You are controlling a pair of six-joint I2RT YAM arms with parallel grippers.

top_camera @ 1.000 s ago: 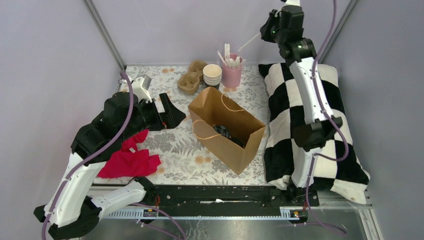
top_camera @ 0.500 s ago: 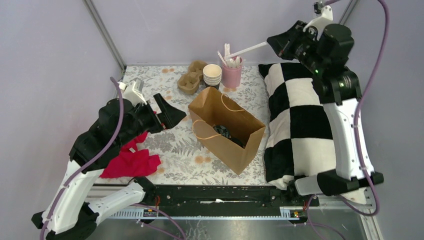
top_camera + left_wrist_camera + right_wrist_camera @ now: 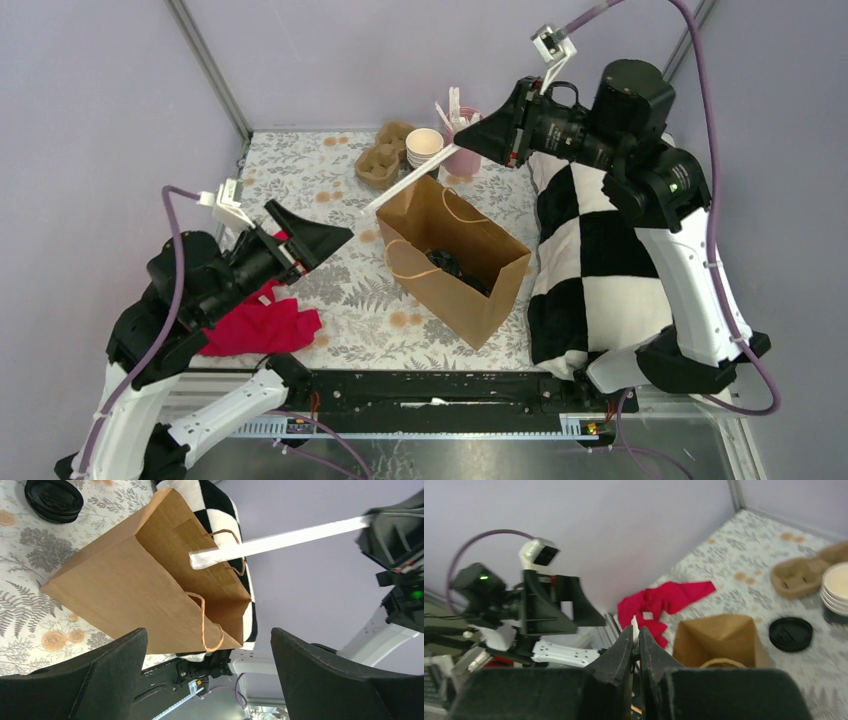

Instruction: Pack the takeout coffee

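Note:
My right gripper moves back and down to the bag's opening next, tipping the long white stick downward, since the stick's loose end still hangs outside the bag's rim.
A brown paper bag stands open mid-table. Deep inside it lies a black thing; I cannot tell whether it is the takeout coffee. My right gripper hangs above the bag's far corner. It is shut on a long white stick that slants down-left over the bag's rim. My left gripper is raised left of the bag and faces it. Its jaws stand wide open with nothing between them.
Behind the bag stand a stack of lidless cups, a pink cup of sticks and a cardboard carrier. Loose black lids lie near the bag. A red cloth lies front left, a checkered pillow right.
My right arm swung forward and left from high at the back, bringing the white stick over the bag. My left arm drew back to the left and rose, its gripper still open.

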